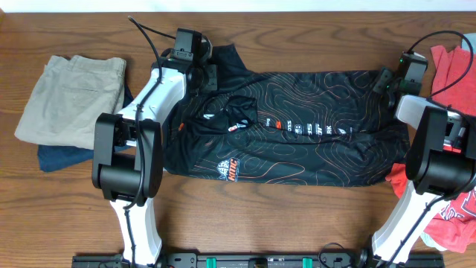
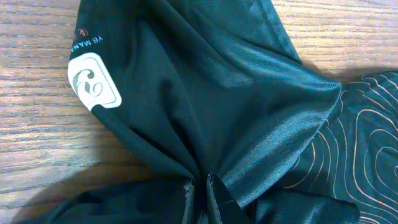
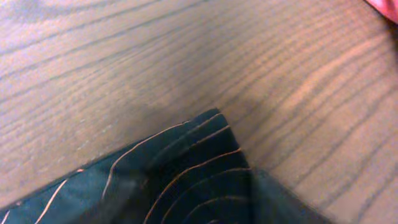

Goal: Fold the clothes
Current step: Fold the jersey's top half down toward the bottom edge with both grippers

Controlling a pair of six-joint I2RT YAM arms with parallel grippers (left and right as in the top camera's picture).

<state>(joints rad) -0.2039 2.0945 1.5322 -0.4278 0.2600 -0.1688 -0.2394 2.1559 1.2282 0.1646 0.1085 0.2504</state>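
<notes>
My left gripper will next rise, pull the pinched cloth back over the jersey's near corner, which lies back from it, and let go, doubling the spread jersey.
The clothes, a black jersey with fine orange contour lines and white and red logos, lie spread across the middle of the table. At the jersey's far left corner my left gripper holds the cloth lifted a little above the table. The left wrist view shows its fingertips pinched together on a gathered bunch of black fabric, beside a white logo patch. My right gripper is low over the jersey's far right corner. Its fingers are only dark blur in the right wrist view, still apart with the corner between them.
Folded khaki trousers lie on a navy garment at the left. Red clothing lies at the far right and under the right arm's base. Bare wooden table shows in front of the jersey.
</notes>
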